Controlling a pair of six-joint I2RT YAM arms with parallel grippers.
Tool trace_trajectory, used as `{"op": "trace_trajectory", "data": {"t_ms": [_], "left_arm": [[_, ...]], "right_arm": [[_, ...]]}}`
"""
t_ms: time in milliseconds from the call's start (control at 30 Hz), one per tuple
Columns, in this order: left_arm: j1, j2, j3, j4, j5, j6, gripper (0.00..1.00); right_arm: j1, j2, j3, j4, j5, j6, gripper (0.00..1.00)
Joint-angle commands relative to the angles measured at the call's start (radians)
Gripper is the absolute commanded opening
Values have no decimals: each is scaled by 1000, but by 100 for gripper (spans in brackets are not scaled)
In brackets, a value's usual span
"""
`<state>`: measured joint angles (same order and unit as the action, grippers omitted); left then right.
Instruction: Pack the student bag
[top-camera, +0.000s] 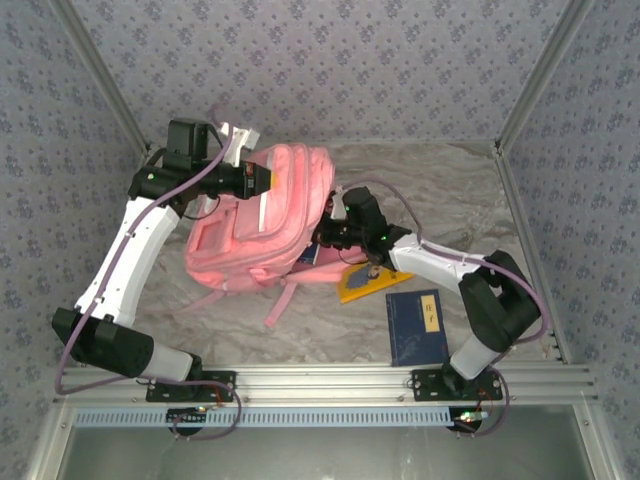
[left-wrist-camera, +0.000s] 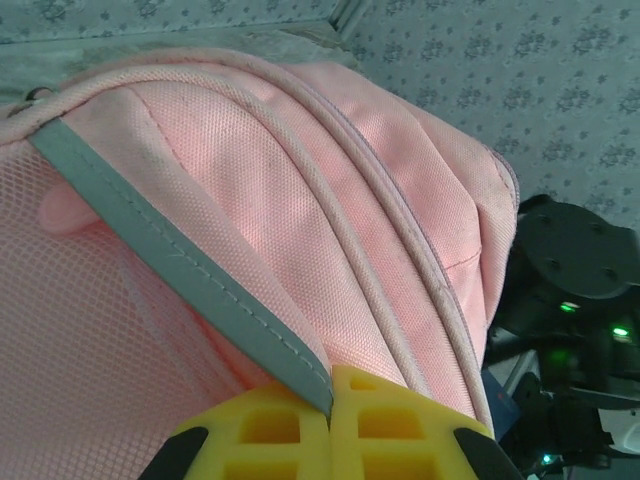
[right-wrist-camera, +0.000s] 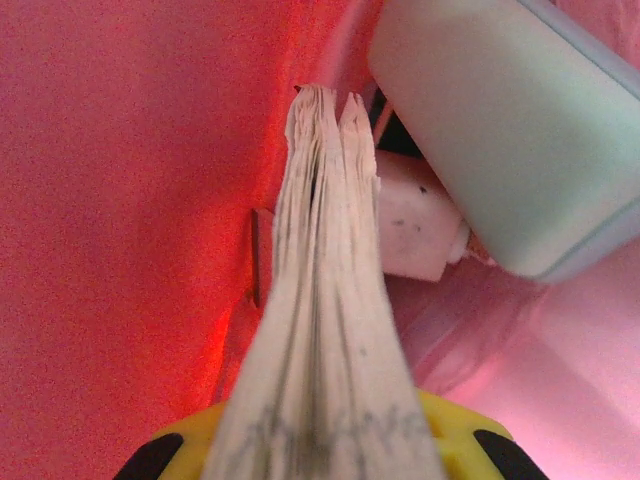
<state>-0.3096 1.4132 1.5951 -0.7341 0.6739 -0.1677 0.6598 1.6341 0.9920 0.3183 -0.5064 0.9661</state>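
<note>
The book goes outward with my right gripper next, deeper into the pink interior (right-wrist-camera: 130, 200) beside the grey-blue case, for release, since its near end still shows at the opening.
The student bag (top-camera: 262, 225), a big pink backpack, lies in the middle of the table with its straps trailing toward me. My left gripper (top-camera: 262, 180) is at the bag's top end. In the left wrist view it (left-wrist-camera: 331, 400) is shut on the fabric edge beside a grey reflective strip (left-wrist-camera: 190, 275) and holds that edge up. My right gripper (top-camera: 325, 232) reaches into the bag's side opening. In the right wrist view it (right-wrist-camera: 320, 430) is shut on a book (right-wrist-camera: 325, 300) seen page-edge on, inside the pink interior (right-wrist-camera: 130, 200).
Inside the bag lie a pale grey-blue case (right-wrist-camera: 510, 130) and a small white object (right-wrist-camera: 415, 215) to the right of the book. On the table sit a yellow book (top-camera: 362, 283) and a dark blue book (top-camera: 417, 326) near my right arm. Patterned walls enclose the table.
</note>
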Motion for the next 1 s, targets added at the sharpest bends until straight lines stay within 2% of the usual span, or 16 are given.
{"op": "trace_trajectory", "data": {"t_ms": [0,100,200,333,400,567,667,833,867,967], "left_arm": [[-8,-94,43,195,154,31,0],[-8,-95,43,202,168,31,0],[-8,-82,55,201,166,26,0],[-8,-54,84,202,176,11,0],[-8,-38,96,203,179,2,0],[-6,-15,98,230,204,-28,0],[-5,-4,97,233,204,-31,0],[10,0,96,244,199,-48,0],[15,3,94,246,198,-53,0],[43,-3,75,268,194,-78,0]], "right_arm": [[-42,27,-15,240,-104,84,0],[-54,49,11,224,-133,65,0],[-31,71,79,111,-137,-1,0],[37,111,240,-225,18,-142,0],[68,157,325,-366,92,-165,0],[114,283,462,-446,190,-78,3],[135,363,529,-408,199,-18,15],[178,485,675,-403,174,-3,46],[182,494,695,-418,171,-12,48],[178,464,691,-455,191,-62,64]]}}
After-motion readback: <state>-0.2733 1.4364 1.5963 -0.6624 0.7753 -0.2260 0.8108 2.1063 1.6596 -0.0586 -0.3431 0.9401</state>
